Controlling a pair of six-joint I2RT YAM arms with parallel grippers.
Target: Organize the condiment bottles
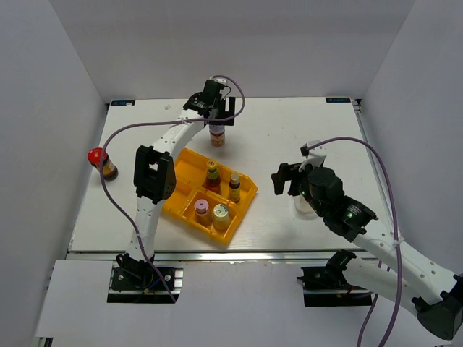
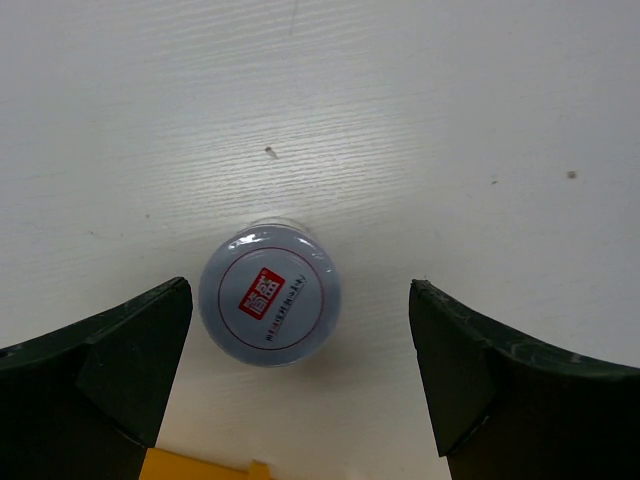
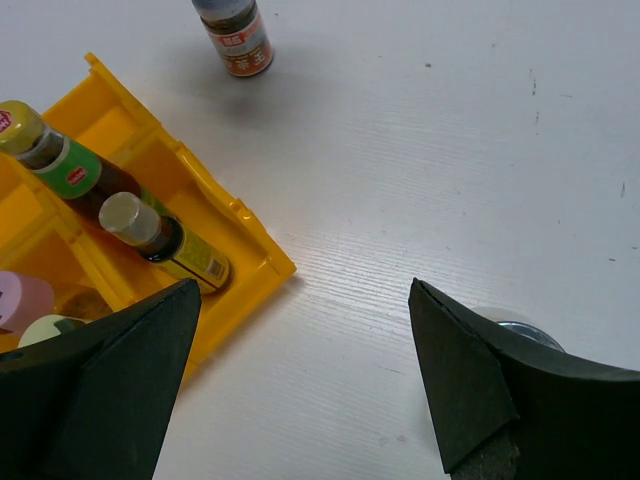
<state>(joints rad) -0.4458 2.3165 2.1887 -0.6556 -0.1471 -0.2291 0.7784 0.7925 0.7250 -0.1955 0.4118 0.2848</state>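
Note:
My left gripper moves down around the silver-purple cap point(image 1: 216, 129) point(image 2: 270, 292) next, shifting toward the left in the wrist view, since the cap lies below it and off-centre that way.
A bottle with a silver-purple cap point(image 2: 270, 292) stands on the table just beyond the yellow tray, also seen in the top view point(image 1: 217, 136). My left gripper point(image 2: 300, 295) is open above it, the cap nearer the left finger, no contact. In the tray stand a yellow-capped bottle point(image 1: 212, 173), a pale-capped bottle point(image 1: 234, 185), a pink-capped one point(image 1: 202, 210) and a pale-green-capped one point(image 1: 221, 215). A red-capped bottle point(image 1: 101, 162) stands at the far left. My right gripper point(image 1: 283, 179) is open and empty right of the tray. A clear glass jar point(image 1: 302, 206) sits partly hidden under it.
The yellow four-compartment tray point(image 1: 187, 170) lies at the table's middle, turned diagonally; its corner shows in the right wrist view point(image 3: 245, 225). White walls close in the table on three sides. The jar's rim point(image 3: 525, 330) peeks behind the right finger.

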